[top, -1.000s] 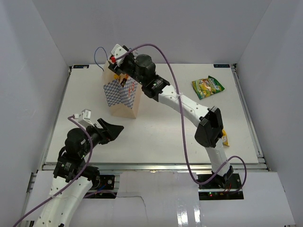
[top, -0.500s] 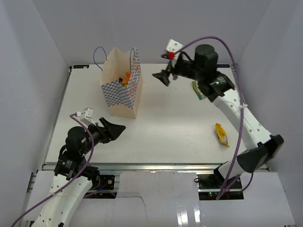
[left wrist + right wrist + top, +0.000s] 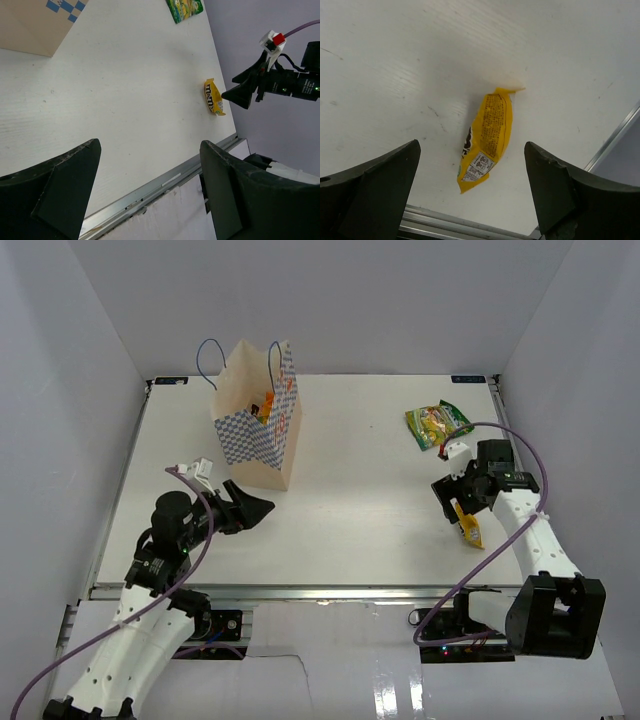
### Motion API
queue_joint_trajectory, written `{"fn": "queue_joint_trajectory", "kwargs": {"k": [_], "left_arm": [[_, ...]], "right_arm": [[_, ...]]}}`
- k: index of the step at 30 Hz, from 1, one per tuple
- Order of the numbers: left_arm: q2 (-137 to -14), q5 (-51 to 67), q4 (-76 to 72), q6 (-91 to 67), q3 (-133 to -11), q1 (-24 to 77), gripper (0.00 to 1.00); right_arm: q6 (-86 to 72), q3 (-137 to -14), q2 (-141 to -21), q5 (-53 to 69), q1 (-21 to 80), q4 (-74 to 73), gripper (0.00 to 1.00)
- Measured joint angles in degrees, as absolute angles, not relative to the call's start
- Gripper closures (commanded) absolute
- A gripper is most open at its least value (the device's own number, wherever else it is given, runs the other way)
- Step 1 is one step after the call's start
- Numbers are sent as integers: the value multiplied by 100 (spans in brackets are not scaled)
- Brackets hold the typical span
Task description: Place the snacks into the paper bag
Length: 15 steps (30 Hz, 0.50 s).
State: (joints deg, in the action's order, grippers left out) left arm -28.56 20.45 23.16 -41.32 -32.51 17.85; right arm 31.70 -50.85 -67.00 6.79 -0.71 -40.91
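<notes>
I will lower my open right gripper onto the middle of the small yellow candy pack below its fingers and close there.
The paper bag (image 3: 252, 430) stands upright at the back left, with orange and yellow snacks (image 3: 265, 405) showing inside its open top. One yellow candy pack (image 3: 469, 527) (image 3: 488, 136) lies flat near the table's right front edge. My right gripper (image 3: 453, 499) (image 3: 470, 150) hovers open just above it, the pack lying between the fingers' line and apart from them. A green-yellow pouch (image 3: 438, 424) (image 3: 184, 9) lies at the back right. Near the bag's front corner my left gripper (image 3: 252, 510) (image 3: 149, 150) is open and empty.
The metal rail of the table's front edge (image 3: 470, 225) (image 3: 165, 175) runs close beside the yellow pack. White walls enclose the table on the left, back and right. A purple cable (image 3: 470, 570) loops off the right arm.
My right arm has swung from over the bag's mouth across to the right and come down over the yellow pack, its jaws wider. The left arm has shifted slightly right and forward.
</notes>
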Motion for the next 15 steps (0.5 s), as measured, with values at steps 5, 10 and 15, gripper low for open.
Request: {"fn": "queue_joint_trajectory", "kwargs": {"k": [5,10,15], "left_arm": [[-3151,2226,1977,-4093,-3122,1785,10],[-3127,2298,1859,-4097,-3035,1785,10],[-2853,2292,1800,-4108,-3030,1785,10]], "right_arm": [[3155,-4499,-6812,8,-231,-3795,3],[3116,-4327,-7325,-191,-283,-3494,11],[3046,-4327,-7824,-204,-416,-3151,46]]}}
